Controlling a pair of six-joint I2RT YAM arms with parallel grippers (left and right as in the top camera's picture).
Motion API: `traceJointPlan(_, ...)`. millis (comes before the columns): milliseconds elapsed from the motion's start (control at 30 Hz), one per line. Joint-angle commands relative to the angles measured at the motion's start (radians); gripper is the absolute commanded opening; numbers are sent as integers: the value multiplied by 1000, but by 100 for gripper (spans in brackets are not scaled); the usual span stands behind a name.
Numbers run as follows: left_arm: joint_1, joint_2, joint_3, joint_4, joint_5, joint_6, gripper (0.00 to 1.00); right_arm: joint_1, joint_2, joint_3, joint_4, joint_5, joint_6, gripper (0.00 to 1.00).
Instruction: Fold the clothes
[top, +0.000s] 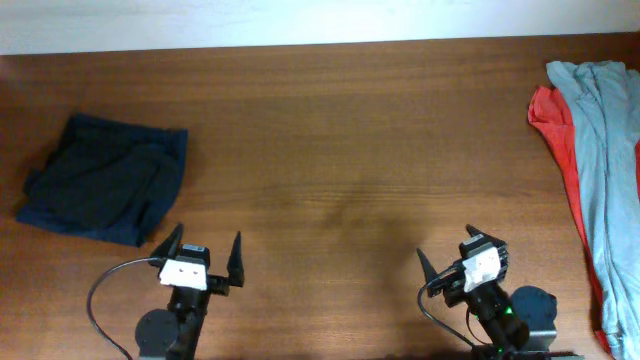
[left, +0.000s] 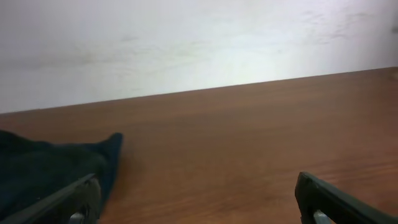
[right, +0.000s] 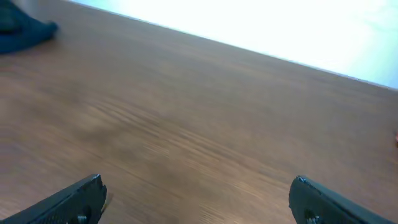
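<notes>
My right gripper swings across and down onto the T-shirt's fold (top: 621, 257) next, to its right in the overhead view, since it tops the orange-red shirt (top: 555, 125).
A dark navy garment (top: 105, 178) lies folded at the table's left; its edge shows in the left wrist view (left: 43, 171) and, far off, in the right wrist view (right: 22, 28). A pale grey-blue T-shirt (top: 607, 170) lies bunched along the right edge on top of an orange-red shirt (top: 555, 125). My left gripper (top: 205, 255) is open and empty near the front edge, just right of the navy garment (left: 199, 202). My right gripper (top: 462, 255) is open and empty at the front right, over bare wood (right: 196, 199).
The wooden table (top: 340, 150) runs between the two piles. A pale wall (left: 186, 43) stands behind its far edge. Black cables loop at the arm bases by the front edge (top: 100, 290).
</notes>
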Motion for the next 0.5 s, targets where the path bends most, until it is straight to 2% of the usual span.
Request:
traceJointPlan(0, -3, 7, 44, -14, 64, -50, 99, 5, -4, 15, 61, -96, 80, 99)
traceJointPlan(100, -3, 59, 187, -77, 41, -50, 99, 5, -3, 72, 134, -80, 134, 99)
traceJointPlan(133, -3, 176, 336, -126, 21, -50, 99, 5, 19, 149, 136, -20, 185, 99)
traceJointPlan(267, -3, 463, 608, -272, 1, -50, 99, 5, 150, 312, 83, 21, 211, 99)
traceJointPlan(300, -3, 616, 761, -379, 9, -50, 99, 5, 249, 415, -5, 69, 212, 98)
traceJointPlan(433, -3, 923, 1143, -679, 16, -50, 99, 5, 526, 708, -291, 185, 232, 99)
traceJointPlan(467, -3, 1026, 1288, -791, 16, -50, 99, 5, 652, 841, -401, 194, 225, 99)
